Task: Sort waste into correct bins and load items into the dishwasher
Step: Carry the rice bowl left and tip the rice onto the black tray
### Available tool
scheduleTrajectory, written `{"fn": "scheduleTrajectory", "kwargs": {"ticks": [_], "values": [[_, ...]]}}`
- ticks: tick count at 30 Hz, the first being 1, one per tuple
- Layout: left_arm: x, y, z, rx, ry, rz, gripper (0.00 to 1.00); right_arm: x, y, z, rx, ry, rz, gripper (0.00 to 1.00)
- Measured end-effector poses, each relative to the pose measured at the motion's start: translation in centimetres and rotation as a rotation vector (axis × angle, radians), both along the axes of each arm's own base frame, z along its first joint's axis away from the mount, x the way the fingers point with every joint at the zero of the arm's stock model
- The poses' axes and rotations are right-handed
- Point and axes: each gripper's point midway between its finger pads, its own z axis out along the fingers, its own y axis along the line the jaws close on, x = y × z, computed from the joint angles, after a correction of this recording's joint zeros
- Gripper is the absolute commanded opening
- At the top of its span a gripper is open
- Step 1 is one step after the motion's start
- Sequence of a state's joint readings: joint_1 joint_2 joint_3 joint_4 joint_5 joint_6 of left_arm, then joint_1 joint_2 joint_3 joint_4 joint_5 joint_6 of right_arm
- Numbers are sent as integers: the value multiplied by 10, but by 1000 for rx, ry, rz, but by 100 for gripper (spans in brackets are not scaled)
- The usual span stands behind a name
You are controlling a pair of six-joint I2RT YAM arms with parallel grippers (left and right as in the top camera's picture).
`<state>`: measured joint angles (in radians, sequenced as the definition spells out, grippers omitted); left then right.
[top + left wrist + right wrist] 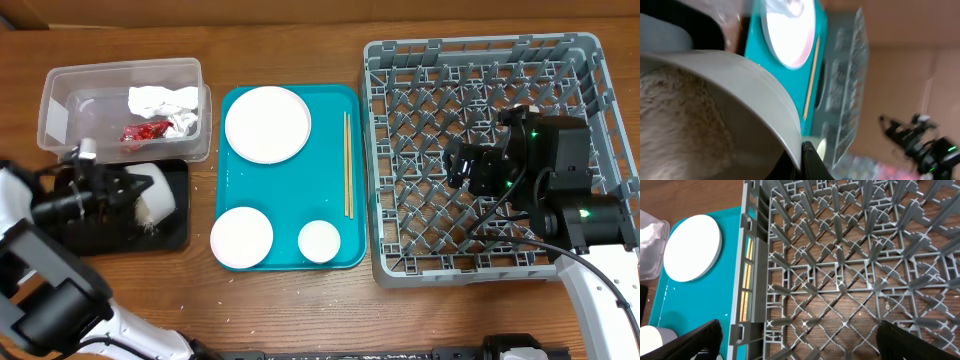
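Note:
Before swinging to the teal tray's middle, I will tip my left gripper further over the black tray (170, 232) to empty the rice.
My left gripper (118, 190) is shut on the rim of a white bowl (157, 191), held tipped on its side over the black tray (170, 232). In the left wrist view my left gripper (802, 156) pinches the bowl's rim (760, 95), and off-white rice (675, 115) sits inside the bowl. The clear tub (60, 95) holds the white napkin (160, 99) and the red wrapper (146, 131). A white plate (267, 124), a second white dish (241, 236), a small cup (319, 241) and chopsticks (348, 165) lie on the teal tray (290, 190). My right gripper (465, 165) (805, 345) is open and empty over the grey dish rack (480, 75) (840, 255).
The rack's upright pegs stand under my right gripper. A few rice grains lie on the black tray by the bowl. In the right wrist view the teal tray (695, 300), plate (692, 247) and chopsticks (746, 287) lie left of the rack wall.

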<state>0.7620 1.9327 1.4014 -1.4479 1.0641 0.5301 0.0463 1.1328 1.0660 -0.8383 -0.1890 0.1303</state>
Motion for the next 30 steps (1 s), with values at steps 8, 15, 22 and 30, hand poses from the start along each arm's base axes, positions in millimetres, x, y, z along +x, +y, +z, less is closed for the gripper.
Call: {"fn": "scheduleTrajectory", "kwargs": {"ticks": [8,15,22,30], "values": [[0,40,27,-225,-127,272,4,-1,1,0,6,4,4,100],[6,55,50,-375,-167,385,4,-3,2,-2,10,12,8,100],[9,58,57,-463,-138,423,4,-3,2,-2,10,13,8,100],[16,68,54,-410,-214,409,4,-3,2,-2,10,15,9,100]]}}
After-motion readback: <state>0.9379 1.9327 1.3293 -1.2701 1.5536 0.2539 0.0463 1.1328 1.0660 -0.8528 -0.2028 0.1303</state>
